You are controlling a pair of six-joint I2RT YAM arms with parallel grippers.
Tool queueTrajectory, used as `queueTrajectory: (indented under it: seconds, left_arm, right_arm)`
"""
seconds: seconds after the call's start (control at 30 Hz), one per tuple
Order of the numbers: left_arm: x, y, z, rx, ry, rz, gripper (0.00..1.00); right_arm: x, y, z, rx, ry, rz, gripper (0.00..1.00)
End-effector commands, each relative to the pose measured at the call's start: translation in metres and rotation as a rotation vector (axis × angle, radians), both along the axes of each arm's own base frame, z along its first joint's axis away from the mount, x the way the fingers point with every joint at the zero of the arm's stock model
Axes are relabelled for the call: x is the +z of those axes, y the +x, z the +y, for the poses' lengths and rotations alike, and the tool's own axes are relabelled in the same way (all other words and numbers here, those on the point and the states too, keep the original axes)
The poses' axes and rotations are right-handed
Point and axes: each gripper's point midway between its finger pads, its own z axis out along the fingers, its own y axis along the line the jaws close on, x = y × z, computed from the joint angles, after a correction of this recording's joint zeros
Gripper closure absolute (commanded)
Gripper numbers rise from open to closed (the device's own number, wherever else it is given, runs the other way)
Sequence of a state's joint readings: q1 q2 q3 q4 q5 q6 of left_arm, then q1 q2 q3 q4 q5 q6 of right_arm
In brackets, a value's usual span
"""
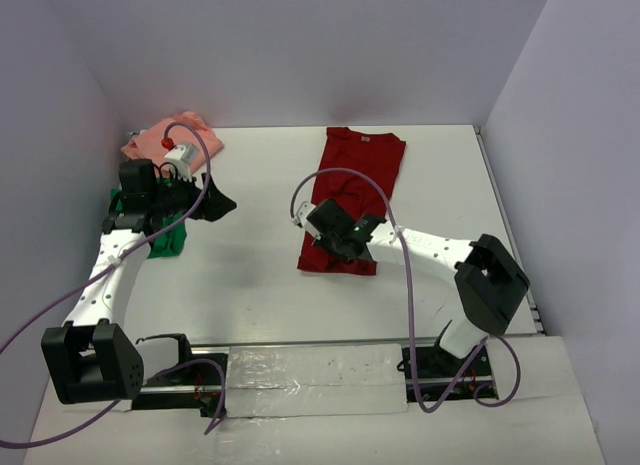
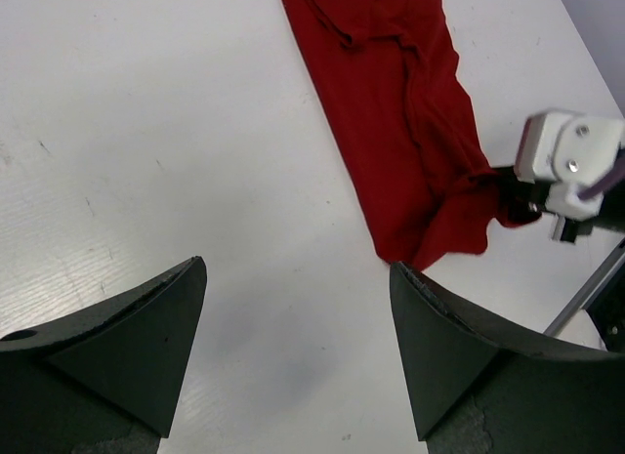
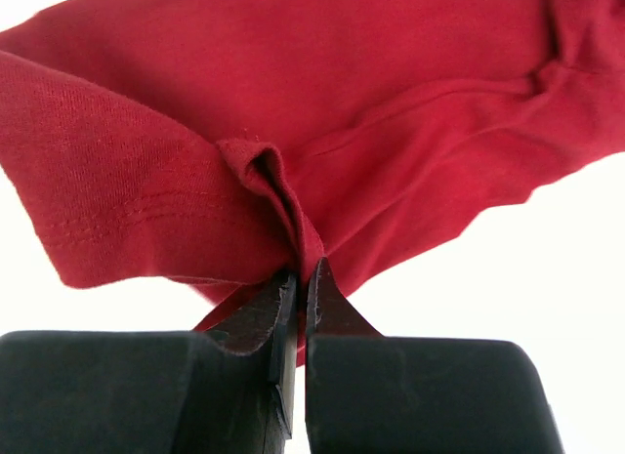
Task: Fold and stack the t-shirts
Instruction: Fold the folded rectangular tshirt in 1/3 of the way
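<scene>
The dark red t-shirt still lies long beyond, so my right gripper will next carry the pinched fold outward onto the dark red t-shirt's middle [image 1: 353, 192] and let it go there.
The dark red t-shirt [image 1: 360, 170] lies as a long narrow strip across the middle of the table, also in the left wrist view [image 2: 391, 103]. My right gripper [image 1: 322, 223] is shut on a pinched fold of it near its near end, with the cloth bunched at the closed tips [image 3: 301, 270] and the red cloth [image 3: 293, 83] spreading beyond. A bright green t-shirt [image 1: 172, 243] lies crumpled at the left under my left arm. The salmon pink t-shirt [image 1: 160, 140] sits at the back left corner. My left gripper [image 1: 218, 205] hangs open over bare table [image 2: 298, 308], left of the red shirt.
Grey walls close in the table [image 1: 250, 285] at the back and both sides. A taped strip [image 1: 315, 365] runs along the near edge between the arm bases. The right gripper's white camera housing [image 2: 571, 161] shows at the red shirt's near end.
</scene>
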State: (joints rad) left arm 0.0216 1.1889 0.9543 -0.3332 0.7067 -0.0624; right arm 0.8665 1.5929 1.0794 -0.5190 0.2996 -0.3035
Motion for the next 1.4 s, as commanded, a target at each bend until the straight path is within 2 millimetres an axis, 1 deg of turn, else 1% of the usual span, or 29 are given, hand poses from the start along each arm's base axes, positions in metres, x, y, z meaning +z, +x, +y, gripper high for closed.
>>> queueTrajectory:
  seconds: [0.0,0.07,0.1,0.13,0.2,0.23,0.27,0.3,0.33,0.37,0.4,0.47,0.5,0.53,0.6,0.67,0.7,0.73,0.77,0.93,0.97,1.13,1.27,1.33,1.37]
  left_arm:
    - [0.0,-0.003,-0.002,-0.038,-0.006,-0.014,0.15]
    - [0.0,-0.003,-0.003,-0.041,-0.008,-0.011,0.15]
    - [0.0,-0.003,-0.003,-0.043,-0.007,-0.012,0.16]
    - [-0.002,-0.003,-0.003,-0.043,-0.007,-0.009,0.16]
    - [-0.004,-0.003,-0.003,-0.047,-0.009,-0.004,0.16]
    - [-0.004,-0.004,-0.004,-0.049,-0.01,-0.002,0.16]
    - [-0.004,-0.003,-0.004,-0.049,-0.01,-0.001,0.16]
    - [-0.005,-0.003,-0.003,-0.049,-0.009,0.001,0.16]
    - [-0.008,-0.003,-0.004,-0.053,-0.009,0.007,0.16]
    - [-0.008,-0.003,-0.004,-0.053,-0.009,0.007,0.16]
    - [-0.008,-0.004,-0.004,-0.054,-0.008,0.006,0.16]
    - [-0.009,-0.004,-0.004,-0.053,-0.006,0.005,0.16]
    - [-0.01,-0.005,-0.004,-0.056,-0.007,0.005,0.16]
    - [-0.011,-0.005,-0.004,-0.053,-0.007,0.009,0.16]
    - [-0.01,-0.006,-0.004,-0.057,-0.007,0.007,0.16]
    - [-0.009,-0.006,-0.004,-0.059,-0.008,0.006,0.16]
    - [-0.008,-0.006,-0.004,-0.061,-0.009,0.004,0.16]
    - [-0.008,-0.006,-0.004,-0.06,-0.007,0.003,0.16]
    - [-0.008,-0.006,-0.004,-0.06,-0.007,0.0,0.16]
    - [-0.009,-0.008,-0.004,-0.063,-0.005,0.0,0.16]
    - [-0.009,-0.007,-0.004,-0.064,-0.006,-0.003,0.16]
    - [-0.008,-0.007,-0.006,-0.072,-0.014,-0.001,0.17]
    - [-0.01,-0.008,-0.006,-0.078,-0.014,0.003,0.17]
    - [-0.009,-0.008,-0.007,-0.079,-0.015,0.003,0.17]
    - [-0.008,-0.008,-0.007,-0.082,-0.016,-0.001,0.17]
  right_arm:
    - [0.017,0.043,0.001,-0.037,0.019,-0.115,1.0]
    - [0.014,0.058,-0.002,-0.055,0.013,-0.126,1.0]
    - [0.018,0.066,-0.003,-0.067,0.02,-0.138,1.0]
    - [0.014,0.076,-0.008,-0.086,0.018,-0.14,1.0]
    - [0.019,0.09,-0.01,-0.097,0.022,-0.168,1.0]
    - [0.014,0.098,-0.014,-0.104,0.009,-0.166,1.0]
    - [0.02,0.106,-0.013,-0.115,0.015,-0.185,1.0]
    - [0.02,0.112,-0.013,-0.12,0.014,-0.191,1.0]
    - [0.013,0.127,-0.018,-0.137,-0.008,-0.197,1.0]
    - [0.018,0.13,-0.017,-0.141,-0.004,-0.209,1.0]
    - [0.014,0.134,-0.019,-0.145,-0.016,-0.211,1.0]
    - [0.019,0.147,-0.019,-0.16,-0.005,-0.235,1.0]
    - [0.016,0.15,-0.02,-0.164,-0.015,-0.237,1.0]
    - [0.021,0.158,-0.021,-0.174,-0.007,-0.248,1.0]
    - [0.018,0.164,-0.022,-0.185,-0.009,-0.244,1.0]
    - [0.022,0.174,-0.024,-0.204,-0.007,-0.263,1.0]
    - [0.016,0.177,-0.028,-0.219,-0.019,-0.258,1.0]
    - [0.019,0.184,-0.031,-0.238,-0.02,-0.268,1.0]
    - [0.015,0.187,-0.034,-0.25,-0.027,-0.265,1.0]
    - [0.015,0.199,-0.055,-0.328,-0.059,-0.285,1.0]
    - [0.011,0.2,-0.063,-0.349,-0.073,-0.269,1.0]
    - [0.004,0.203,-0.083,-0.409,-0.088,-0.25,1.0]
    - [0.001,0.209,-0.092,-0.44,-0.091,-0.251,1.0]
    - [-0.003,0.209,-0.092,-0.434,-0.098,-0.233,1.0]
    - [-0.006,0.208,-0.088,-0.424,-0.085,-0.216,0.94]
